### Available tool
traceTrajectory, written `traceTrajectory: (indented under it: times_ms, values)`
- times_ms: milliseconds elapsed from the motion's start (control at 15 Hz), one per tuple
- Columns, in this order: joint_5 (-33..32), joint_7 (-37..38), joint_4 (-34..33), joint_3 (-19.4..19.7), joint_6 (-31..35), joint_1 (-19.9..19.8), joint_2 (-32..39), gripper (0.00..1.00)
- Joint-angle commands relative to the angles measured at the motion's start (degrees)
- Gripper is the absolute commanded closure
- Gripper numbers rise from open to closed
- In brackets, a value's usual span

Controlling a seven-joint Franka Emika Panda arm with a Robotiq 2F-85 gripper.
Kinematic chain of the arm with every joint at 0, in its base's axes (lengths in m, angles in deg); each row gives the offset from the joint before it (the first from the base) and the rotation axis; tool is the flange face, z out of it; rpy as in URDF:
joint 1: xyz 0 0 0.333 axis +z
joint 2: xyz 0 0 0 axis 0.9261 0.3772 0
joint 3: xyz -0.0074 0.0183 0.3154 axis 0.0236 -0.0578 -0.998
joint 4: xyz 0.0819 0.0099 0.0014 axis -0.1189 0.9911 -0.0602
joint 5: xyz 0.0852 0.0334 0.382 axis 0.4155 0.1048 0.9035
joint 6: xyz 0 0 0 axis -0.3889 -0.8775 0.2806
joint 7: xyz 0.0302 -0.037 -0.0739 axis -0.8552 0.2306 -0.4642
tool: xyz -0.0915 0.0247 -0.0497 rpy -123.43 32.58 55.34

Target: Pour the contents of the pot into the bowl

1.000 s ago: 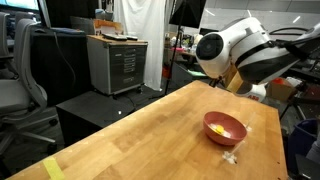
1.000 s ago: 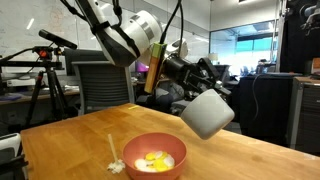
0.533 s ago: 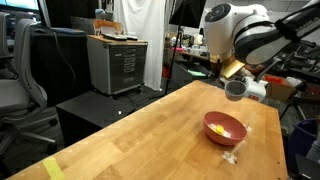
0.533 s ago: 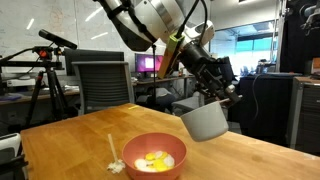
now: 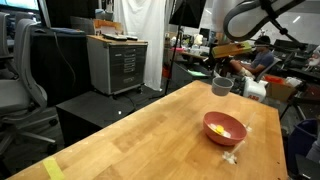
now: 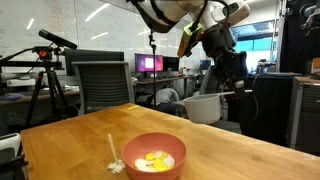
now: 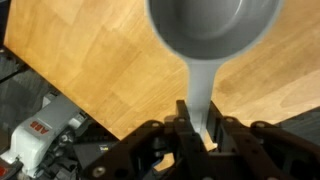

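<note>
The handle will be released next on the bare tabletop below, beside the bowl, after my gripper turns and lowers, since the bowl already holds the yellow pieces.
My gripper [image 7: 198, 118] is shut on the handle of the small grey pot [image 7: 212, 35] and holds it in the air above the far end of the wooden table. The pot shows in both exterior views [image 5: 222, 86] [image 6: 203, 108], roughly level, beyond and apart from the bowl. The wide salmon-red bowl [image 5: 225, 129] [image 6: 154, 155] sits on the table with the yellow pieces [image 5: 218, 129] [image 6: 154, 160] lying inside it. The gripper also shows in both exterior views [image 5: 225, 68] [image 6: 222, 72].
A whitish crumpled scrap [image 6: 117, 163] [image 5: 231, 156] lies on the wooden table [image 5: 150, 140] beside the bowl. A yellow tape strip [image 5: 52, 169] is at the table's near corner. Chairs, a cabinet [image 5: 117, 63], tripods and monitors stand around the table.
The arm has risen and swung away from the bowl, carrying the pot upward and turning it from tilted toward level. The yellow pieces stay in the bowl.
</note>
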Motion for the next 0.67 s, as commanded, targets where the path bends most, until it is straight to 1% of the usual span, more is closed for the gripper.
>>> traceTrajectory:
  times_ms: [0, 200, 333, 600]
  values:
    - [11.44, -0.18, -7.40, 2.54, 3.46, 0.68, 5.48, 0.94]
    - [21.16, 0.45, -11.47, 3.05, 6.86, 0.14, 9.66, 0.94]
    - [26.46, 0.68, -13.36, 3.25, 9.72, 0.00, 12.25, 0.94]
    - [31.98, -0.13, -15.04, 3.67, 11.43, 0.53, 15.93, 0.94]
